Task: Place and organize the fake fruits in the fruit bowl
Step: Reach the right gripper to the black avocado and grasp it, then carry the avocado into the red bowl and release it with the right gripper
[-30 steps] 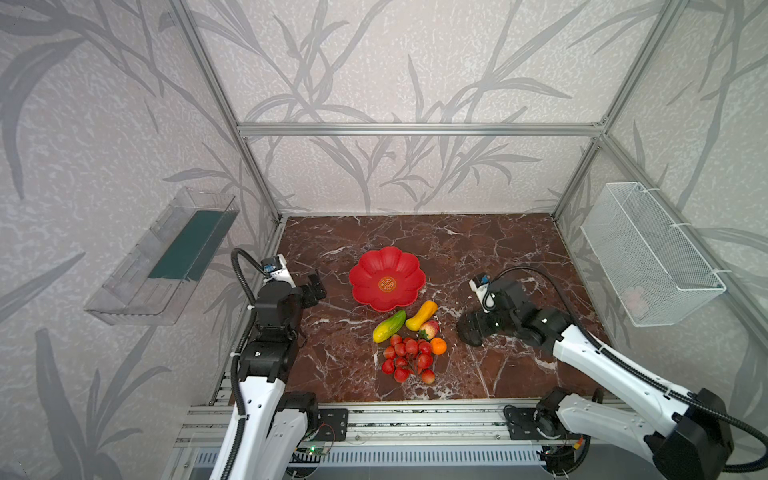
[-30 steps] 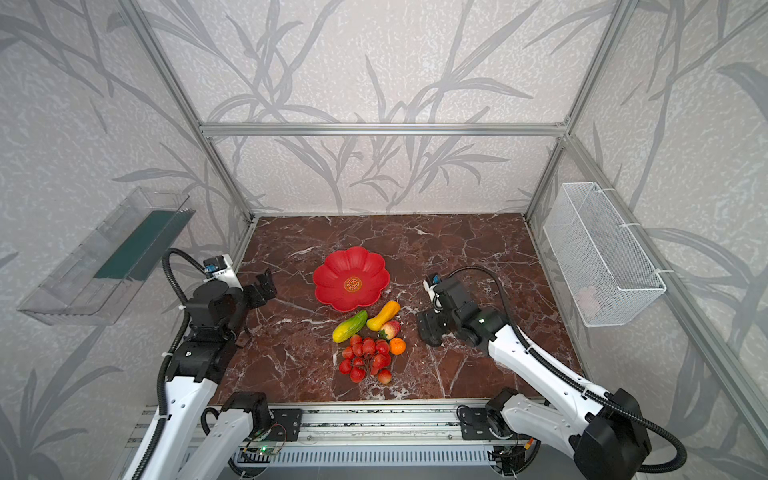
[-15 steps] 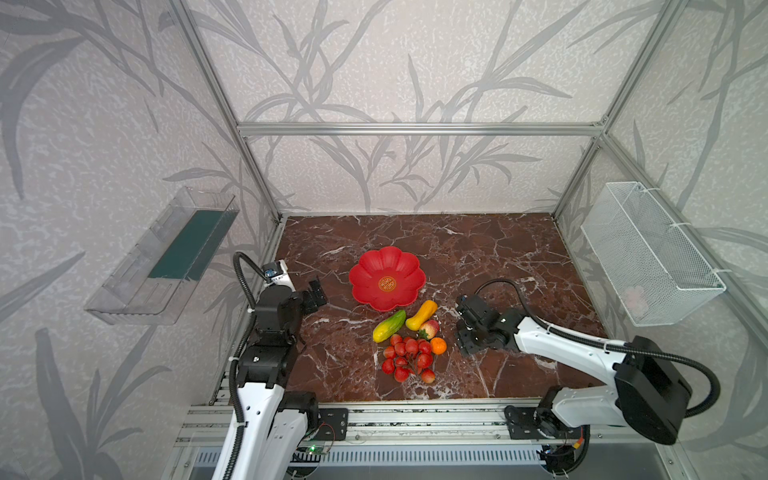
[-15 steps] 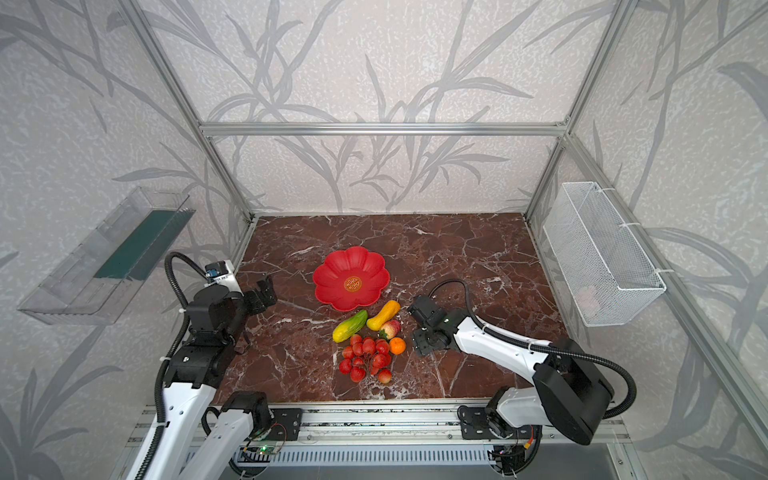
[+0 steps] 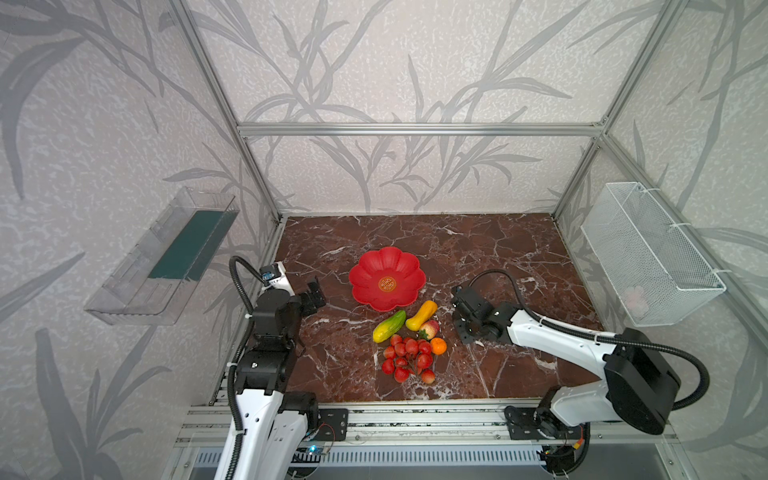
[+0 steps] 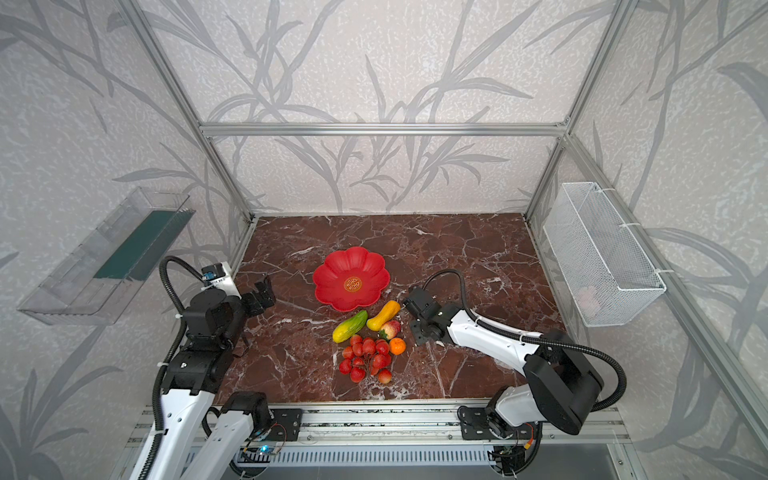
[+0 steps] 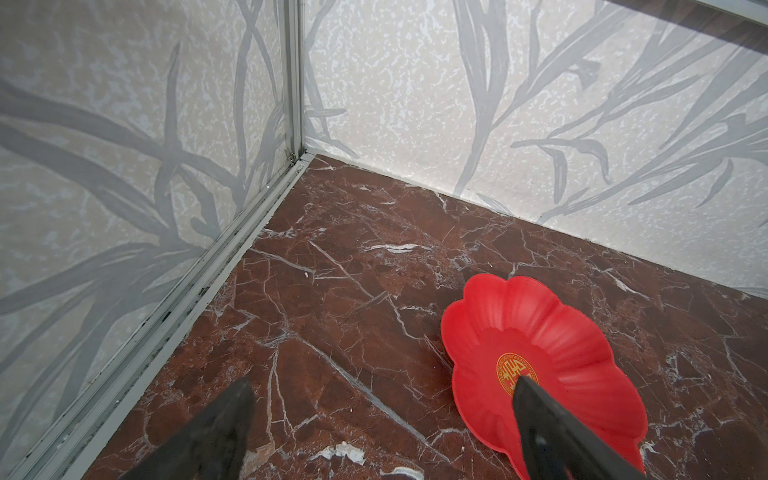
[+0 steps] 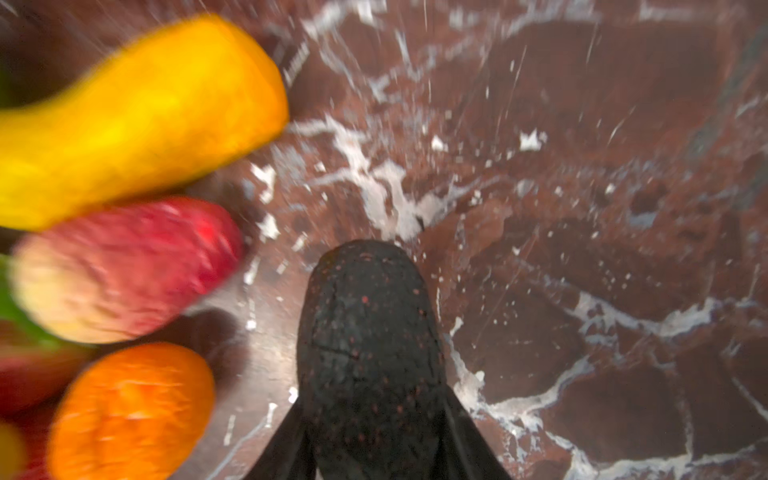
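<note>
The empty bowl's gold emblem [image 5: 387, 284] is outward of my right gripper, past the yellow gourd, so my right gripper needs to lift the dark avocado outward over the bowl next and release.
The fruit bowl [image 5: 365, 270] [image 6: 332, 278] [image 7: 540, 332] is a red petal-rimmed dish with a gold emblem, and it holds nothing. The fake fruits lie in a pile just in front of it: a green-yellow cucumber [image 5: 389, 326] [image 6: 350, 326], a yellow gourd [image 5: 422, 315] [image 8: 145, 112], an apple [image 5: 431, 329] [image 8: 124, 266], an orange [image 5: 438, 345] [image 8: 133, 411] and red berries [image 5: 407, 359] [image 6: 365, 358]. My right gripper [image 5: 462, 330] [image 8: 374, 432] sits low on the marble right of the pile, shut on the dark avocado [image 8: 370, 353]. My left gripper [image 5: 313, 293] [image 7: 382, 386] stands open left of the bowl, with nothing between its fingers.
A clear plastic tray [image 5: 166, 257] hangs on the left wall and a white wire basket [image 5: 648, 253] on the right wall. Aluminium frame posts stand at the back corners. A metal rail [image 5: 415, 419] runs along the front edge of the table.
My right gripper has dropped to the table beside the pile and closed on the avocado. The left arm has shifted only slightly and its gripper stays open.
</note>
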Action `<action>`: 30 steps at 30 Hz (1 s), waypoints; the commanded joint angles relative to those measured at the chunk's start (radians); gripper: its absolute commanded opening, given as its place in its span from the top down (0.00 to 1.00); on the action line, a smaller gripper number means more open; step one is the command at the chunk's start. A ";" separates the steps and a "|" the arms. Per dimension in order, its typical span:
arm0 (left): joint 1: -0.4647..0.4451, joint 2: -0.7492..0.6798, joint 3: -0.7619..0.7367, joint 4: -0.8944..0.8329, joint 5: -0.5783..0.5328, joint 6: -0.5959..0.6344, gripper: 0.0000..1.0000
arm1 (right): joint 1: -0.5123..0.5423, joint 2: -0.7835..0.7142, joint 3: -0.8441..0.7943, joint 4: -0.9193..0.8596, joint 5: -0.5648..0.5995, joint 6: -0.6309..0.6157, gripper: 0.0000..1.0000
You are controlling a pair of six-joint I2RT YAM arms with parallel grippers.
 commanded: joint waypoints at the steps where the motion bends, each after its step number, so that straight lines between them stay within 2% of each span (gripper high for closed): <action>1: 0.001 -0.004 -0.010 -0.003 -0.005 -0.018 0.03 | 0.004 -0.047 0.124 0.025 -0.045 -0.035 0.66; 4: 0.002 -0.004 -0.010 -0.002 -0.004 -0.020 0.03 | 0.009 0.027 0.242 0.033 -0.099 -0.058 0.66; 12: 0.002 -0.004 -0.014 -0.006 0.010 -0.030 0.03 | 0.026 0.398 0.589 0.007 -0.172 -0.139 0.65; 22: 0.003 0.005 -0.020 0.001 0.027 -0.039 0.03 | 0.038 0.767 0.944 -0.064 -0.191 -0.179 0.62; 26: 0.002 0.008 -0.021 0.004 0.034 -0.042 0.03 | 0.038 0.868 1.040 -0.095 -0.189 -0.175 0.57; 30: 0.002 0.012 -0.021 0.003 0.043 -0.049 0.04 | 0.039 0.922 1.093 -0.104 -0.196 -0.159 0.44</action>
